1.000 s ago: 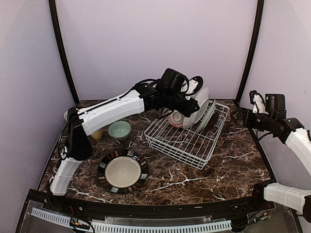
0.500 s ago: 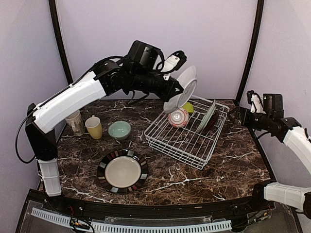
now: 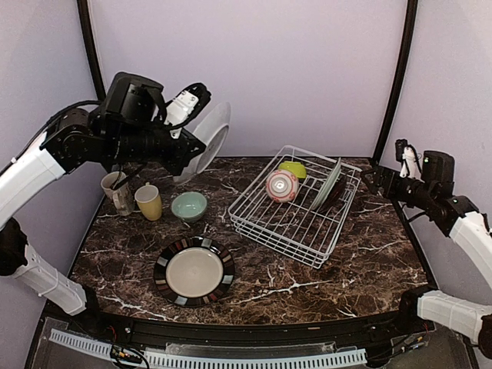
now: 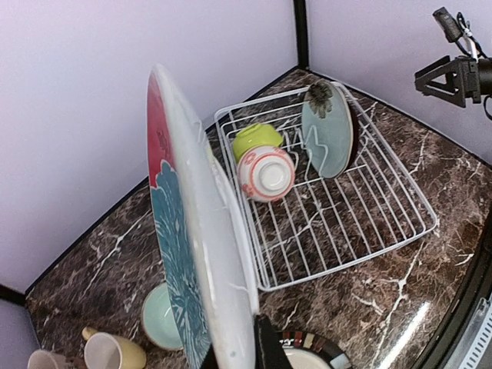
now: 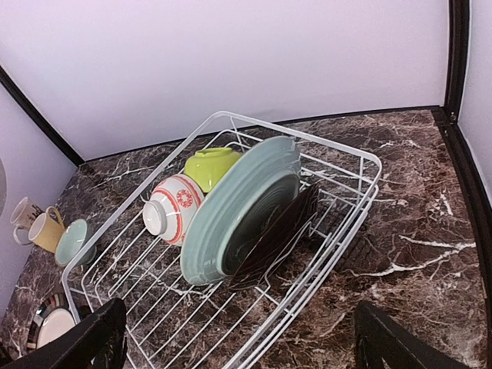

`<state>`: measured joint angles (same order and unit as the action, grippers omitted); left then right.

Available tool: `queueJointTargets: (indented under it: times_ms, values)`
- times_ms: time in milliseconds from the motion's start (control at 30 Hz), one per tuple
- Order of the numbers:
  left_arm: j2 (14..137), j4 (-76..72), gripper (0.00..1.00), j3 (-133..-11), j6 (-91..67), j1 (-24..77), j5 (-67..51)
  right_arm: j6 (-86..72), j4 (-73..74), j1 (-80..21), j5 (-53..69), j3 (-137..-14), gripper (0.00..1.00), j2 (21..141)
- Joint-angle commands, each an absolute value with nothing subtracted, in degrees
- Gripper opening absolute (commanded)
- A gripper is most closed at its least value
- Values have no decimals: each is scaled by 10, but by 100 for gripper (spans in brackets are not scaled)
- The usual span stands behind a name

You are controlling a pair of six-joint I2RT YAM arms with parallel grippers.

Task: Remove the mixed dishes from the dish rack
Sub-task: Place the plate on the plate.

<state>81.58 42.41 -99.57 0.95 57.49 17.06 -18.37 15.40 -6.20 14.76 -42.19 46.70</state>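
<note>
The black-rimmed plate is below and back from my left gripper, so I will next lower the gripper back over it and tilt the on-edge floral plate flat to let it go.
My left gripper is shut on the rim of a red floral plate, held on edge high above the table's left rear; its white back and its red and teal face fill the left wrist view. The white wire dish rack still holds a pink-striped bowl, a lime bowl, a pale-green plate and a black plate leaning behind it. My right gripper hangs open just right of the rack, with nothing between its fingers.
On the table left of the rack stand a beige mug, a yellow mug and a mint bowl. A black-rimmed plate lies flat near the front. Black frame posts and purple walls close the back and sides.
My left arm has lifted the red floral plate out of the rack and swung it up and to the left, over the mint bowl. The right arm has barely moved.
</note>
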Motion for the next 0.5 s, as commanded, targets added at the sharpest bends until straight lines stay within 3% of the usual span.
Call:
queueJointTargets:
  times_ms: [0,467]
  values:
    - [720,432,1,-936,-25,577,293,-190,124,-60,194,-443,99,499]
    - [776,602,1,-818,-214,681,442,-214,109,-61,253,-452,99,553]
